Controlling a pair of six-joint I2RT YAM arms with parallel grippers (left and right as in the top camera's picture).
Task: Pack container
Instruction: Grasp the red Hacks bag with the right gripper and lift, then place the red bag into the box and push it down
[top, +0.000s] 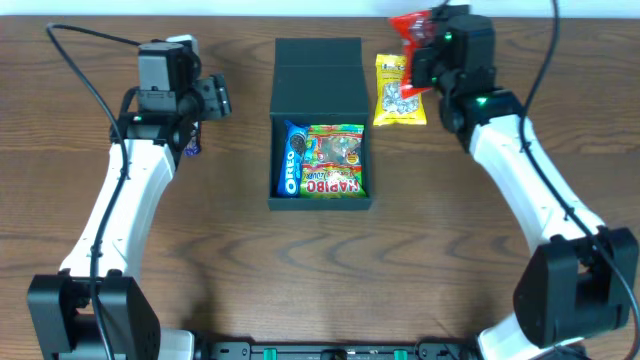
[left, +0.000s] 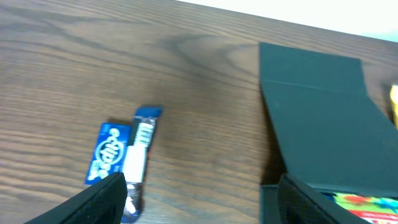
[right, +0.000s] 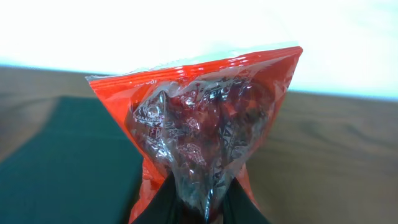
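Observation:
My right gripper will turn and swing back over the Haribo bag's far end (top: 335, 137) and then open, because the red snack bag is outside the container.
The dark container (top: 320, 72) stands open at the table's middle, its flap lid laid back; it also shows in the left wrist view (left: 323, 118) and right wrist view (right: 68, 155). Inside lie a blue Oreo packet (top: 293, 158) and a Haribo bag (top: 335, 160). My right gripper (right: 202, 208) is shut on a red snack bag (right: 199, 124), held up at the far right of the container (top: 410, 25). My left gripper (left: 199, 199) is open and empty, above the table left of the container, near a blue packet (left: 124, 155), which also shows overhead (top: 192, 143).
A yellow snack bag (top: 398, 90) lies on the table just right of the container's lid. The wooden table's far edge (top: 250, 8) meets a white wall.

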